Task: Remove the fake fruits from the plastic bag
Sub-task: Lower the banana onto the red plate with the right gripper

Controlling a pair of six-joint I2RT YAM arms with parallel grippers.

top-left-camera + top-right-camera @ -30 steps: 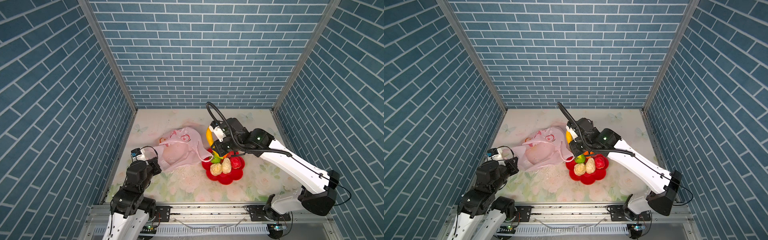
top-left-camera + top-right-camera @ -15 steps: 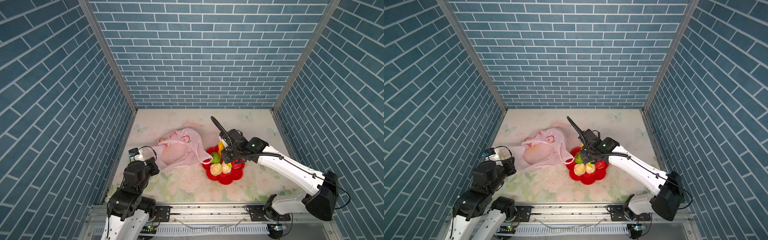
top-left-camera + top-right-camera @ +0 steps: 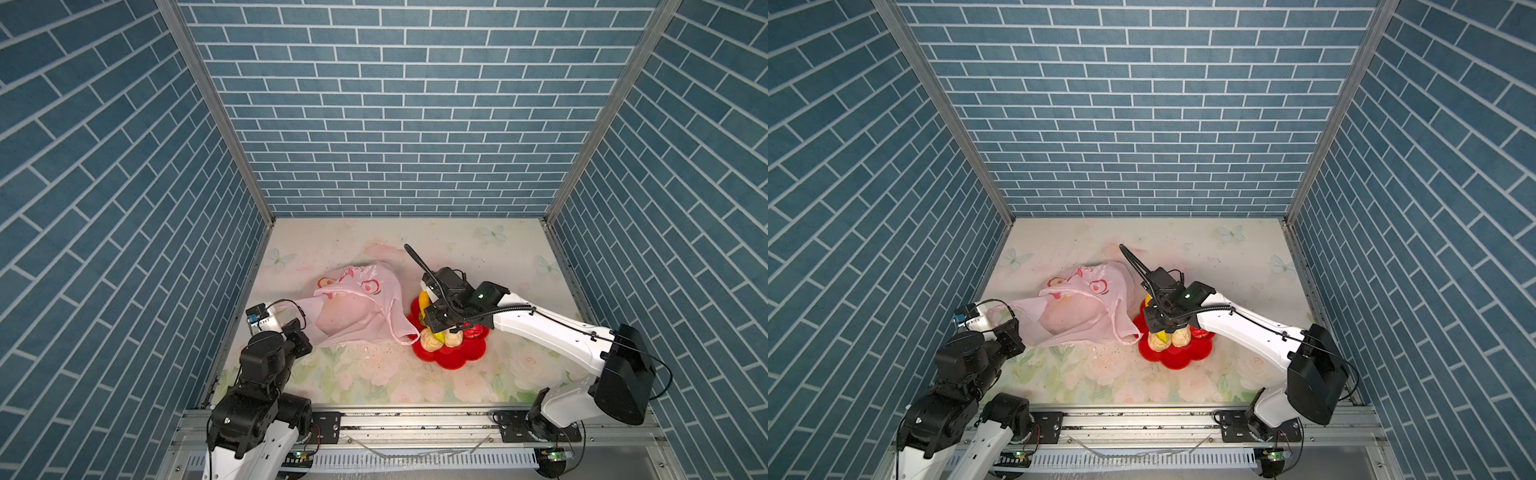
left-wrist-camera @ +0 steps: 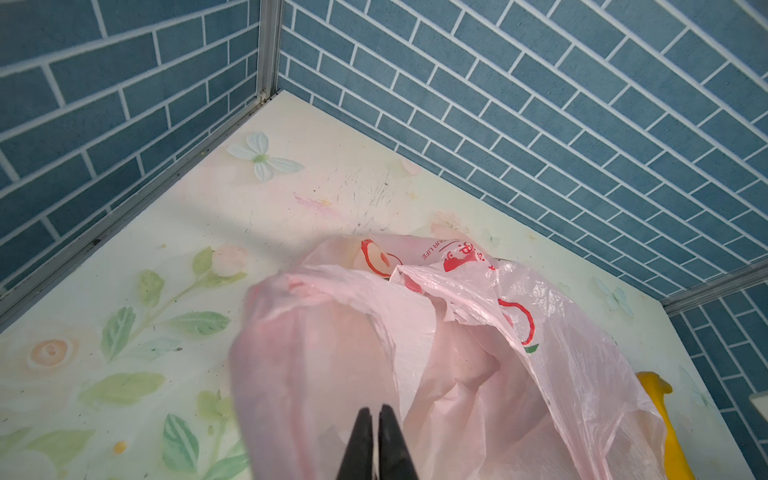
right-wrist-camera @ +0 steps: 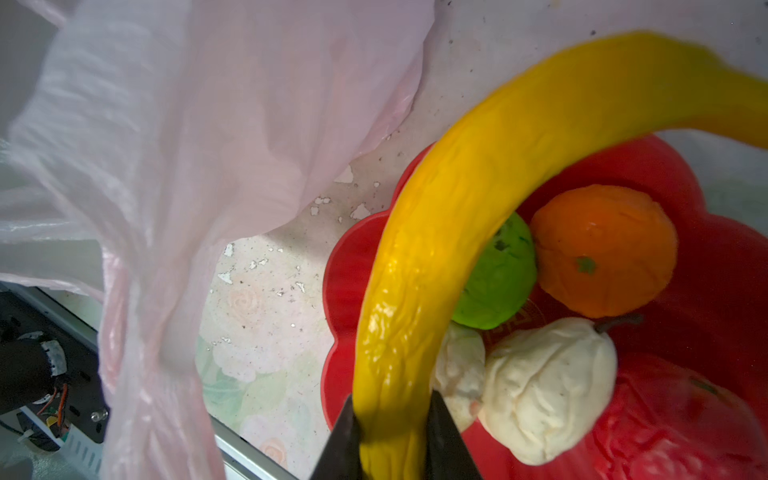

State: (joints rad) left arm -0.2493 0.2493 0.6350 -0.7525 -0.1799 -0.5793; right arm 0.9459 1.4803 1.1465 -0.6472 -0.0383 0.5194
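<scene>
My right gripper needs to lower next to the bowl's inner edge by the bag and release the yellow banana (image 3: 1147, 299), as that red part of the bowl is bare beside the fruits.
The pale-pink plastic bag (image 3: 357, 307) (image 3: 1079, 311) lies slumped at centre left. My left gripper (image 4: 376, 409) (image 3: 307, 332) is shut on the bag's near edge, and the film stretches up from it. My right gripper (image 5: 392, 415) (image 3: 436, 328) is shut on the yellow banana (image 5: 457, 208) (image 3: 1147, 299) and holds it over the red flower-shaped bowl (image 3: 453, 357) (image 5: 706, 249). In the bowl lie a green fruit (image 5: 494, 274), an orange one (image 5: 602, 249), a red one (image 5: 673, 428) and two cream bumpy ones (image 5: 544, 382). What is inside the bag is hidden.
Blue brick walls (image 3: 395, 124) close in the floral table (image 3: 374, 374) at the back and on both sides. A metal rail (image 3: 415, 419) runs along the front edge. One bag handle (image 3: 401, 332) loops down against the bowl's left rim.
My right gripper has lowered the banana over the bowl. The left gripper has kept its hold on the bag, pulling it a little to the left and toward the front.
</scene>
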